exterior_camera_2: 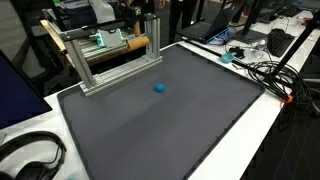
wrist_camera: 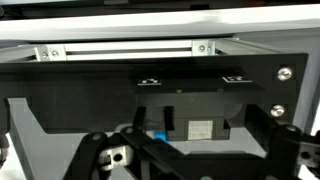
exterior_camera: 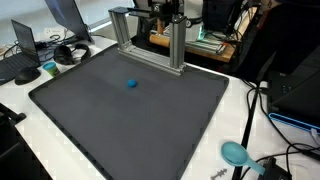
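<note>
My gripper stays raised by the aluminium frame and next closes its open fingers there, as the blue ball lies away below on the mat.
A small blue ball lies alone near the middle of a large dark mat, and it shows in both exterior views. An aluminium frame stands at the mat's far edge. The arm with its gripper is raised behind that frame, far from the ball. In the wrist view the gripper shows as dark fingers set wide apart at the bottom edge, with a dark object bearing a pale label between them. A small blue spot sits beyond them, possibly the ball.
Headphones and a laptop sit beside the mat on the white table. A teal round object and cables lie off another edge. Desks with equipment stand behind the frame.
</note>
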Tool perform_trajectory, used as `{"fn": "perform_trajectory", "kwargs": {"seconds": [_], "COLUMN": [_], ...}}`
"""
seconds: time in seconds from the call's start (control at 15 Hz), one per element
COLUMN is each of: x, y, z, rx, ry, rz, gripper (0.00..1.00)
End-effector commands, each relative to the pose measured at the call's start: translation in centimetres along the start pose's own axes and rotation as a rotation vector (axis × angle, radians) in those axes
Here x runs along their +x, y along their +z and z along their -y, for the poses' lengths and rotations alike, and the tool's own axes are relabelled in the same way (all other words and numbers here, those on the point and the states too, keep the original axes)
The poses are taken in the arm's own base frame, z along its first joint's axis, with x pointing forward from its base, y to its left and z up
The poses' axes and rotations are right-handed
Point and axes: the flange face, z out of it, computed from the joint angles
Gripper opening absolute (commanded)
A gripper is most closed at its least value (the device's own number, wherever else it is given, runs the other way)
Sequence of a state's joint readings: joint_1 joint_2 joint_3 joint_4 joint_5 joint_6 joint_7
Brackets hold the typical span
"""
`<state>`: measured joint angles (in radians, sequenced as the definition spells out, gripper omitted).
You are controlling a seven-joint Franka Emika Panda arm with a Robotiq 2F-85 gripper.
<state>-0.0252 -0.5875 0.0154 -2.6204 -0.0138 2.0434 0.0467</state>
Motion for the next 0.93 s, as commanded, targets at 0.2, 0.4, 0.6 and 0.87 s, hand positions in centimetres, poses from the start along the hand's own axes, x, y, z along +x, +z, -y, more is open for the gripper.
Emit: {"fn": "perform_trajectory", "kwargs": {"seconds": [0.2,0.4,0.6,0.87], "x": [-0.73,-1.03,-1.41,-1.6], "y": [-0.05,-0.11,-0.5,-0.41], "z": [0.22,0.08,0.36,0.55], "rx": [-0.042,-0.062,-0.069,-0.075], "ry": [0.014,0.037,0.055,0.05], "rz": [0.002,0.015,0.014,0.016], "gripper": [0.62,0.41,0.33,0.29]}}
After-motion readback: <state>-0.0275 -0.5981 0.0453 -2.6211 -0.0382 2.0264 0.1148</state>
